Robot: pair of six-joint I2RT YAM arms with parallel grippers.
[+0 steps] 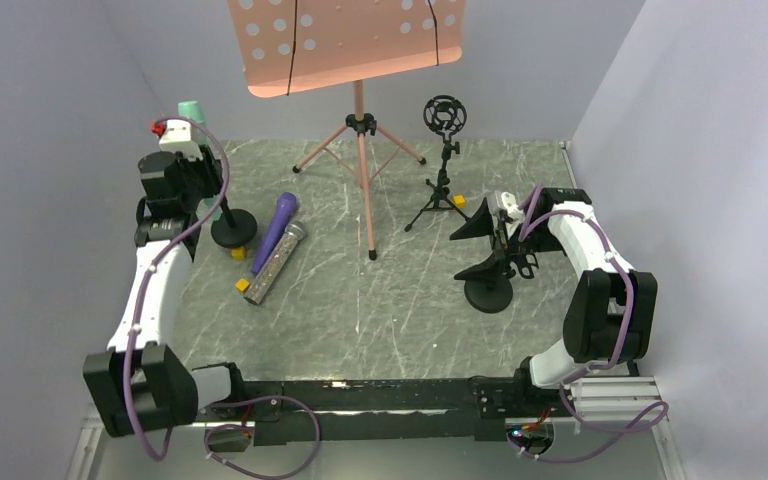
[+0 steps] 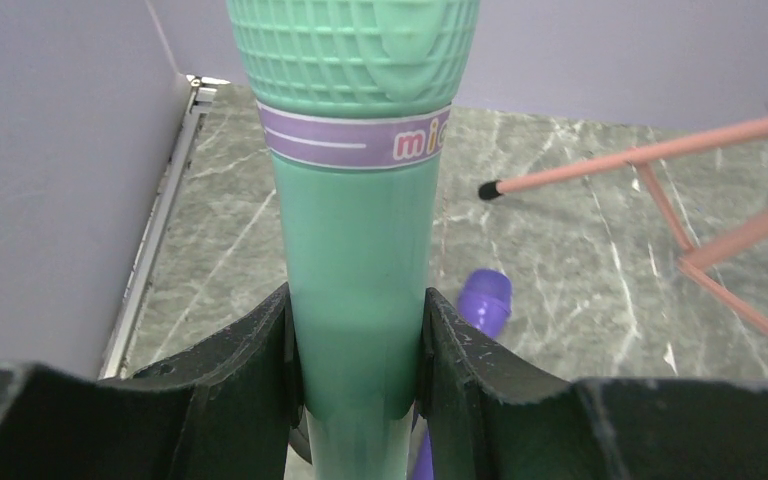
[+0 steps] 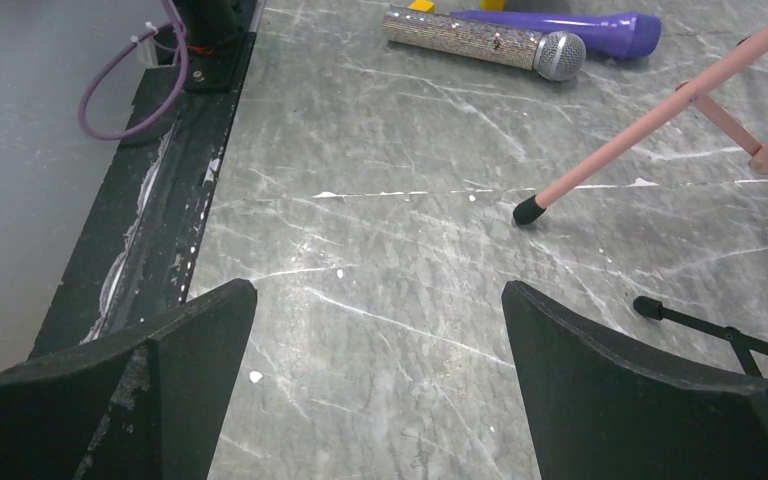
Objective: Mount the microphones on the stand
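Observation:
The mint green microphone's handle stands upright beside the black stand's upper pole (image 1: 224,203). Next, my left gripper pushes outward, presses the handle into the clip on top of that pole and releases it.
My left gripper (image 2: 358,340) is shut on the mint green microphone (image 2: 356,230), holding it upright by the handle with its mesh head (image 1: 192,109) on top. This is at the far left, next to a black round-based stand (image 1: 233,228). The purple microphone (image 1: 276,229) and the glittery silver microphone (image 1: 276,264) lie side by side on the table to the right of that stand; both also show in the right wrist view as the purple microphone (image 3: 600,27) and the silver microphone (image 3: 480,40). My right gripper (image 1: 485,245) is open and holds nothing, hovering by a second round-based stand (image 1: 488,293).
A pink music stand (image 1: 360,130) on tripod legs stands at the back centre, one foot (image 3: 528,211) near my right gripper. A black ring-shaped shock mount (image 1: 446,115) sits on a small tripod at back right. Small yellow blocks (image 1: 244,286) lie on the table. Walls close in on both sides.

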